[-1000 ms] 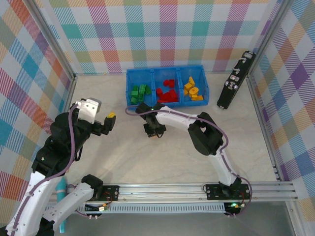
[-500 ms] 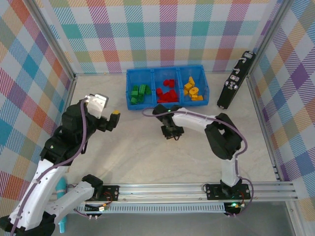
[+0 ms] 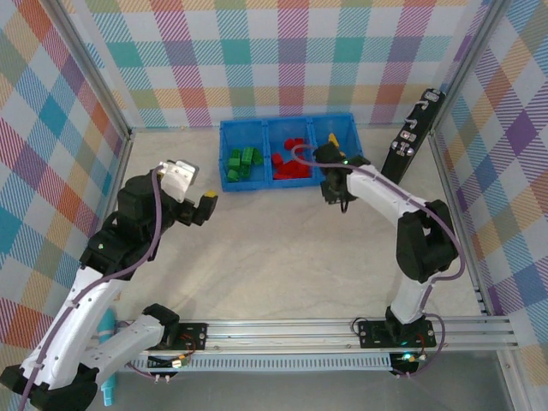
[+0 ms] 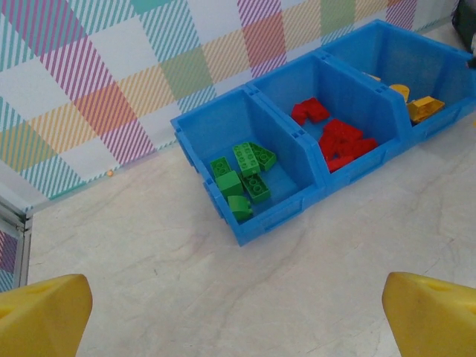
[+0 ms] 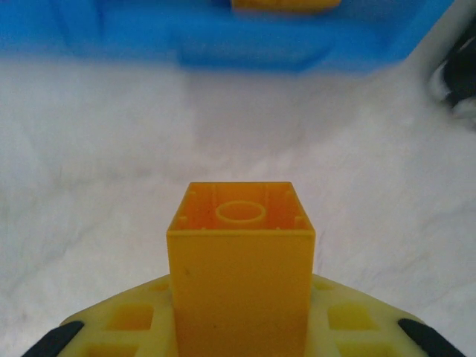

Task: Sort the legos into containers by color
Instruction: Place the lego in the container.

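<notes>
The tray's section of yellow legos lies outward of my right gripper. I need to move that gripper outward, past the tray's front side, to release the yellow-orange lego over that section.
A yellow-orange lego [image 5: 242,253] stands upright between the fingers of my right gripper [image 5: 242,327], which is shut on it. That gripper [image 3: 334,184] hovers just in front of the right compartment of the blue tray [image 3: 224,128]. The tray's front wall [image 5: 223,37] is close ahead, with another yellow lego [image 5: 282,6] behind it. Green legos [image 4: 245,178] fill the left compartment, red legos [image 4: 338,134] the middle one, and yellow legos [image 4: 416,104] the right one. My left gripper [image 3: 205,205] is open over bare table left of the tray, with nothing between its fingertips [image 4: 41,316].
A long black device [image 3: 411,141] with white marks lies right of the tray, near the right wall. Its dark edge [image 5: 461,74] shows close to my right gripper. Checked walls ring the table on three sides.
My right gripper has carried the yellow-orange lego from in front of the tray's left-middle part rightward to the right compartment's front. The left arm has drifted slightly up and right, still open.
</notes>
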